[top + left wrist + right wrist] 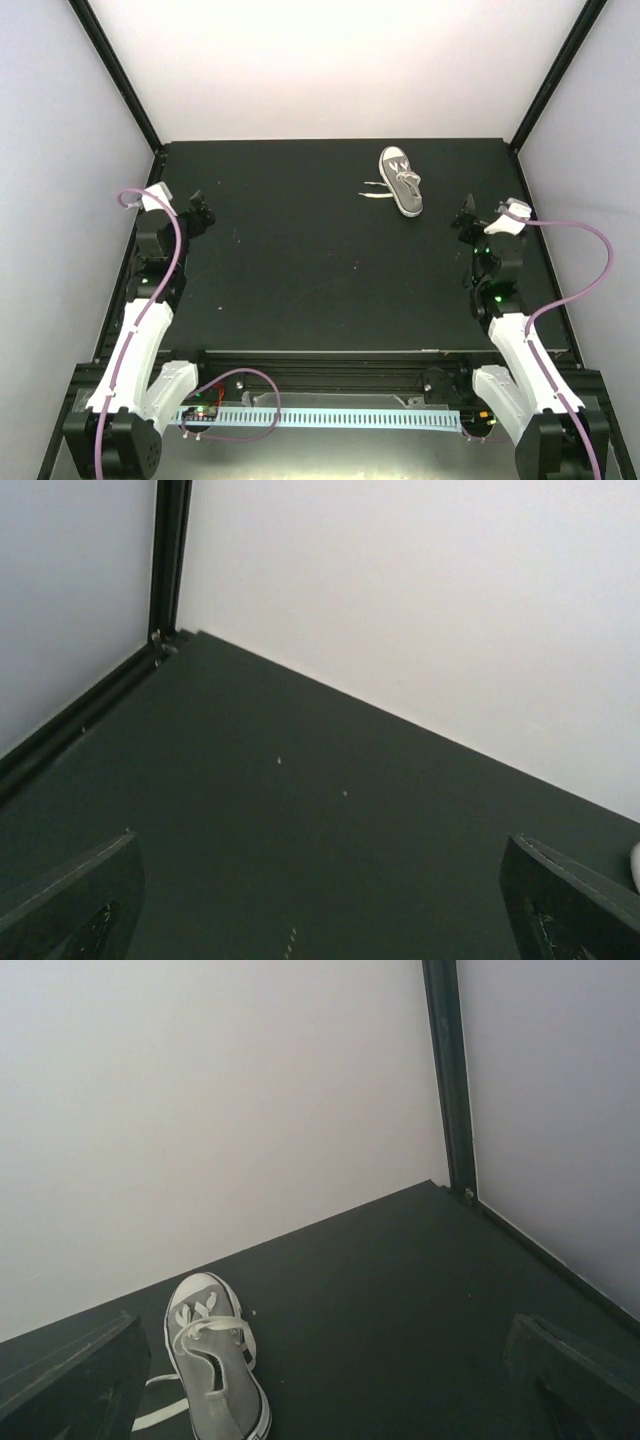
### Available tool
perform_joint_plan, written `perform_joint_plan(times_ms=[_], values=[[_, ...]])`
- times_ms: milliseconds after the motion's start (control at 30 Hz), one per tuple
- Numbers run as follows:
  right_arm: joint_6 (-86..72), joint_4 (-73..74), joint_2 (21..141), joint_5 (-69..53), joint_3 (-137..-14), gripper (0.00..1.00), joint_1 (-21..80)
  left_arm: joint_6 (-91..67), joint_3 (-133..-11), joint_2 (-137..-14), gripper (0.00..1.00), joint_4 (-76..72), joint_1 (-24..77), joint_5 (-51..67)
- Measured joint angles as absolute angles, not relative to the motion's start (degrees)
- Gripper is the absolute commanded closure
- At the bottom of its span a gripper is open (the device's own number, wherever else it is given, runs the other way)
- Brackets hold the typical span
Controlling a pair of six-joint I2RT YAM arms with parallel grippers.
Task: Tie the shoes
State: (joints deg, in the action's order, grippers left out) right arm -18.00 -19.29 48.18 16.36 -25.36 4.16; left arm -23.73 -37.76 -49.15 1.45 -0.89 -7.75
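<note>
My right gripper will next go left in the top view and down, then close on the shoe opening's rim behind the laces.
A small grey canvas sneaker (402,180) with white sole and toe cap lies at the back right of the black table, toe toward the back wall. Its white laces (376,192) trail loose to its left. It also shows in the right wrist view (213,1366), lower left, with a lace (160,1415) on the table. My right gripper (466,220) is open and empty, to the right of and nearer than the shoe. My left gripper (200,214) is open and empty at the far left, well away from the shoe. A sliver of the shoe (636,868) shows in the left wrist view.
White walls enclose the table on three sides, with black frame posts at the back corners (158,148) (515,145). The black table top (300,260) spreads between the arms. A white perforated strip (330,416) runs along the near edge.
</note>
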Motion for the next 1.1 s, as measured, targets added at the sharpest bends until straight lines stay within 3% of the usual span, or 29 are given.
perform_joint_plan(times_ms=[133,367,500,833,967,1100], values=[[-19.3,-13.7,44.9,16.6,-26.0,0.0,4.2,-25.6,-42.6,-46.4,0.01,12.9,-1.0,-2.3],[-20.6,-9.0,37.3,15.8,-25.5,0.0,4.1,-18.8,-63.5,-48.5,0.01,29.5,-1.0,22.5],[-19.6,-7.5,37.9,9.1,-25.1,0.0,4.1,-14.7,-68.2,-48.3,0.01,33.7,-1.0,25.3],[-17.2,3.6,60.5,-6.7,-38.4,0.0,4.3,-10.8,-49.5,-41.1,0.01,32.7,-1.0,14.6],[-15.8,7.1,71.0,-7.8,-43.9,0.01,5.5,-8.9,-46.4,-41.9,0.01,33.0,-1.0,13.2],[-14.3,10.7,83.3,-6.7,-53.1,0.09,6.4,-8.2,-46.4,-43.9,0.01,32.9,-1.0,11.3]])
